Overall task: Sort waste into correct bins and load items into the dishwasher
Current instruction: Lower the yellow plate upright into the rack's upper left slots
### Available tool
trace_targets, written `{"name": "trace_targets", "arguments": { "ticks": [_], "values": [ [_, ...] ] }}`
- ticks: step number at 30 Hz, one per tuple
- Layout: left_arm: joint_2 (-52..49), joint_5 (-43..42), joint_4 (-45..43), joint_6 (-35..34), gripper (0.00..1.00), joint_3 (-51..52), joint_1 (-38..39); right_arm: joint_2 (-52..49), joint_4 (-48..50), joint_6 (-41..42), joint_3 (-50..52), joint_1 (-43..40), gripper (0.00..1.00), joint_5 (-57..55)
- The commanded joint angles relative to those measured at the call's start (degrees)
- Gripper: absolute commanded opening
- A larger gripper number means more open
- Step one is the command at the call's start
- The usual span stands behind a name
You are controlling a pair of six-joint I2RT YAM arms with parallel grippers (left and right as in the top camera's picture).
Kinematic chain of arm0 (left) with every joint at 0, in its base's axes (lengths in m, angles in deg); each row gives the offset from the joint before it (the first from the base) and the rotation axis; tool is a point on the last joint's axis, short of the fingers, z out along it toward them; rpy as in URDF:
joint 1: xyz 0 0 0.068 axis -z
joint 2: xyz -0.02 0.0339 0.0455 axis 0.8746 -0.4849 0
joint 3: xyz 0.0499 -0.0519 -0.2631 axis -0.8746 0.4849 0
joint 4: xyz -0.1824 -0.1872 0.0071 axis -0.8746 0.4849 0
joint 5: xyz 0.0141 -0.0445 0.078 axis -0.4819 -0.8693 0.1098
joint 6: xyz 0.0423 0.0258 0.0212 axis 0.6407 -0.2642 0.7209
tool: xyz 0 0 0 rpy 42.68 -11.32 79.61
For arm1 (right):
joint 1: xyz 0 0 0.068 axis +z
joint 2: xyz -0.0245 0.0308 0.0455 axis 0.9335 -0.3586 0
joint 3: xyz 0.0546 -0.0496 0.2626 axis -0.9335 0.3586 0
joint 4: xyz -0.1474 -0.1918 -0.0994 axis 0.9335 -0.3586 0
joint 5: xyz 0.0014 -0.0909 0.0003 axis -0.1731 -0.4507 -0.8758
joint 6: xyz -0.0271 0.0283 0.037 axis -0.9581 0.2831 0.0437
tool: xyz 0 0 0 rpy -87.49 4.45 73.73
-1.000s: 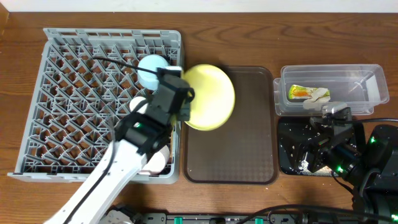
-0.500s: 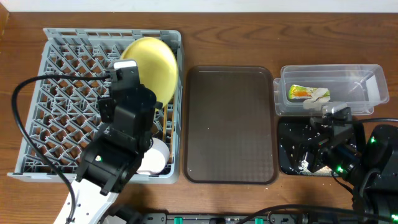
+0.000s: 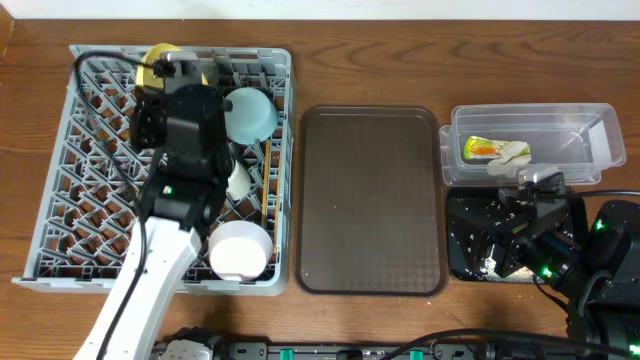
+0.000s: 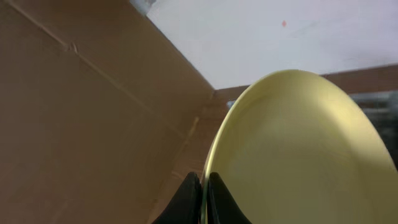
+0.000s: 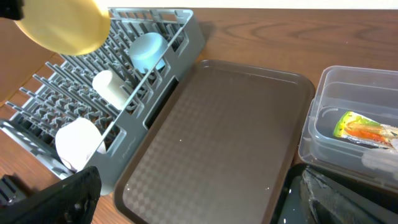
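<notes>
The robot should next move its left gripper down toward the rack wires and let go of the yellow plate, which hangs on edge above them beside the light blue bowl [image 3: 248,112].
My left gripper [image 4: 203,194] is shut on the rim of the round yellow plate [image 4: 292,149], held on edge over the back middle part of the grey dishwasher rack [image 3: 60,200]; from overhead only a sliver of plate [image 3: 158,58] shows behind the arm. In the rack sit a light blue bowl [image 3: 248,112], a small white cup [image 3: 238,182] and a white bowl [image 3: 240,250]. The clear bin [image 3: 590,140] holds the snack wrapper [image 3: 483,148] and a paper scrap [image 3: 513,152]. White crumbs lie in the black bin [image 3: 470,250]. My right gripper [image 3: 520,225] stands open over it, holding nothing.
A large brown serving tray [image 3: 370,200] with nothing on it lies between the rack and the bins. The left arm's black cable [image 3: 95,62] loops over the rack's back left corner. Thin wooden chopsticks [image 3: 265,195] rest by the rack's right wall.
The left gripper has carried the yellow plate from the brown tray's left edge leftward and back over the rack to the middle of its back side. The right arm has not moved.
</notes>
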Motion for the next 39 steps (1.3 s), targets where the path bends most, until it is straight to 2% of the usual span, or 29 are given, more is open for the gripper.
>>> {"name": "trace_targets", "arguments": {
  "ticks": [1, 5, 11, 17, 23, 30, 39],
  "values": [
    [-3.6, 1.2, -5.3, 12.5, 0.07, -0.3, -1.5, 0.2, 0.0, -0.5, -0.6, 0.6, 0.99, -0.2],
    [-7.4, 0.9, -14.3, 24.4, 0.07, -0.3, -1.6, 0.2, 0.0, -0.5, -0.6, 0.6, 0.99, -0.2],
    [-12.8, -1.6, -17.4, 34.4, 0.07, -0.3, -1.6, 0.2, 0.0, -0.5, -0.6, 0.6, 0.99, -0.2],
    [-16.3, -2.1, -18.4, 36.9, 0.08, -0.3, -2.1, 0.2, 0.0, -0.5, -0.6, 0.6, 0.99, -0.2],
    [-18.2, -2.1, -25.0, 41.1, 0.07, -0.3, -4.6, 0.2, 0.0, -0.5, -0.6, 0.6, 0.99, -0.2],
    [-18.2, -2.1, -27.5, 41.5, 0.07, -0.3, -6.1, 0.2, 0.0, -0.5, -0.6, 0.6, 0.99, -0.2],
    [-18.2, -2.1, -25.7, 40.3, 0.07, -0.3, -6.1, 0.2, 0.0, -0.5, -0.6, 0.6, 0.99, -0.2]
  ]
}}
